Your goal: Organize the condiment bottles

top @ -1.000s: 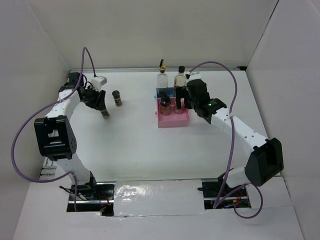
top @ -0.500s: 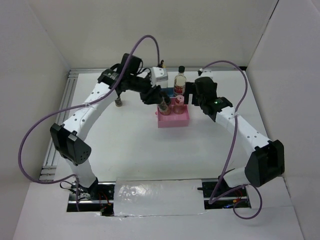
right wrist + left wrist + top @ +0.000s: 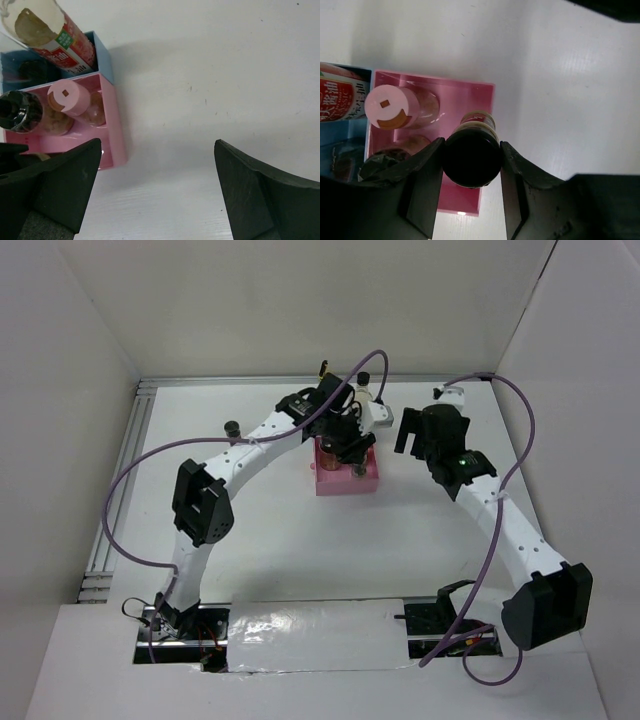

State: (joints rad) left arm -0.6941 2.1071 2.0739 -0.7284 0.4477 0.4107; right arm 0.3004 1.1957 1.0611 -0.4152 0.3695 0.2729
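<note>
My left gripper should next lower the spice jar onto the free bottom of the pink tray (image 3: 345, 485) next to the pink-capped jar, and then let go of the spice jar's black lid.
My left gripper (image 3: 472, 165) is shut on the black lid of a small spice jar (image 3: 472, 155), held over the right part of the pink tray (image 3: 482, 92). Whether the jar's base rests in the tray is hidden. A pink-capped jar (image 3: 392, 106) stands in the tray, and the top of another jar (image 3: 395, 146) shows beside it. The red-label bottle (image 3: 57, 32) stands in the blue tray (image 3: 102, 57). From above, my left gripper (image 3: 350, 455) hangs over the pink tray (image 3: 345, 485), with my right gripper (image 3: 405, 435) open and empty just to its right.
One dark-lidded spice jar (image 3: 232, 428) stands alone on the white table at the left. The yellow-black pourer top (image 3: 323, 368) pokes up behind my left arm. White walls close in the table on three sides. Purple cables loop over both arms.
My left arm has swung from the far left across to the pink tray, carrying the spice jar. My right gripper has drawn back to the right, away from the trays.
</note>
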